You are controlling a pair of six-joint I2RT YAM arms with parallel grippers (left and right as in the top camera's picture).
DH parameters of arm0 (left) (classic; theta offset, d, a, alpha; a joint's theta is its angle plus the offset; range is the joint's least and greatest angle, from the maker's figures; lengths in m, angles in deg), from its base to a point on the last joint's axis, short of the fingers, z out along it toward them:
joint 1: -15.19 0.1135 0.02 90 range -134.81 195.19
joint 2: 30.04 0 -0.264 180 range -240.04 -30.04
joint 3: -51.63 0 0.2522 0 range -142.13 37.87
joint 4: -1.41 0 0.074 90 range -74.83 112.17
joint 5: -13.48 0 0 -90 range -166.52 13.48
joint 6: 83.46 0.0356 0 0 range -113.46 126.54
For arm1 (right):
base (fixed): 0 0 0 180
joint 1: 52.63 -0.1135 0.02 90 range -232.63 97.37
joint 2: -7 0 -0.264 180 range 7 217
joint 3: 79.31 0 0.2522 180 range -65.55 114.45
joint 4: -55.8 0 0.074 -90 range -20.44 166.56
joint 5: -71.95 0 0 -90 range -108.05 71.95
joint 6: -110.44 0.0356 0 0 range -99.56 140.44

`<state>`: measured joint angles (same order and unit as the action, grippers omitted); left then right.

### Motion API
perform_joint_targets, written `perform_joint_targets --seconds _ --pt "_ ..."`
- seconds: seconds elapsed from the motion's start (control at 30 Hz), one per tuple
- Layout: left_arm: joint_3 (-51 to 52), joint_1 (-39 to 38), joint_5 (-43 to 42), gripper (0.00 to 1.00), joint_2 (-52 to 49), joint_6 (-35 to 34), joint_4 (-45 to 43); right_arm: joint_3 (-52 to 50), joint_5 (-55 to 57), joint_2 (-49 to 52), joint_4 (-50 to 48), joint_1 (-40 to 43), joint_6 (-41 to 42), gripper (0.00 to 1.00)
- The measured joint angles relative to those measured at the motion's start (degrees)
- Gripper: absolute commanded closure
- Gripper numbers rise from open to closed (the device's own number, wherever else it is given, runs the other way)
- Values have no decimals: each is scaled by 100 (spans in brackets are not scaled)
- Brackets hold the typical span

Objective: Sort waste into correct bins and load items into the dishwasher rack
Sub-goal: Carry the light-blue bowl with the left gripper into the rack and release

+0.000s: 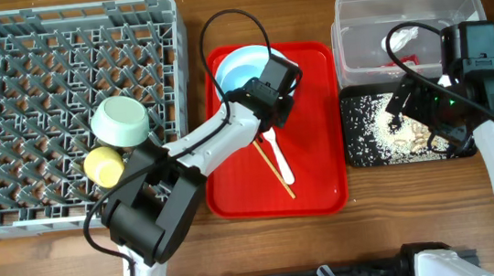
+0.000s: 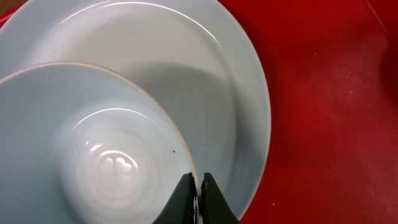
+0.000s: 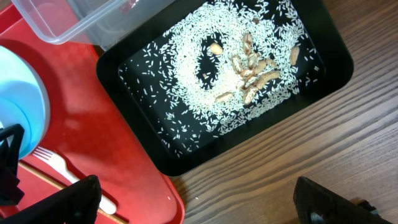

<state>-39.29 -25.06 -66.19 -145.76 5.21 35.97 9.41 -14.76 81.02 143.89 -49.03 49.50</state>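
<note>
The pale blue bowl rises with my left gripper next, goes left in the overhead view and tilts onto the rack wires beyond the pale green bowl, which are empty.
My left gripper (image 2: 198, 182) is shut on the near rim of the pale blue bowl (image 2: 93, 149), which sits on the pale blue plate (image 2: 205, 68). Both are at the back of the red tray, with the gripper over them (image 1: 260, 89). A white fork (image 1: 273, 149) and a wooden chopstick (image 1: 274, 168) lie on that tray. The pale green bowl (image 1: 119, 121) and yellow cup (image 1: 103, 165) are in the grey dishwasher rack (image 1: 5, 108). My right gripper (image 3: 196, 186) is open and empty over the black tray (image 3: 329, 74), which holds rice (image 3: 199, 81) and beige scraps (image 3: 252, 68).
The clear tub (image 1: 404, 11) stands behind the black tray (image 1: 353, 136) with a white tissue and a red-and-white wrapper (image 1: 405, 40) inside. The red tray (image 1: 315, 177) lies between the rack and the bins. Bare wooden table (image 3: 298, 155) runs along the front.
</note>
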Motion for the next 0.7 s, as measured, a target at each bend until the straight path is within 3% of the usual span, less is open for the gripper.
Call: perform_joint_targets --seconds 0.27,0.47,0.7 --pt "7 2 55 96 317 -4 175 0 0 0 4 0 0 0" --pt "7 70 7 96 1150 -28 415 0 0 0 7 0 0 0" --pt "7 863 -557 96 2264 -96 496 0 0 0 9 0 0 0"
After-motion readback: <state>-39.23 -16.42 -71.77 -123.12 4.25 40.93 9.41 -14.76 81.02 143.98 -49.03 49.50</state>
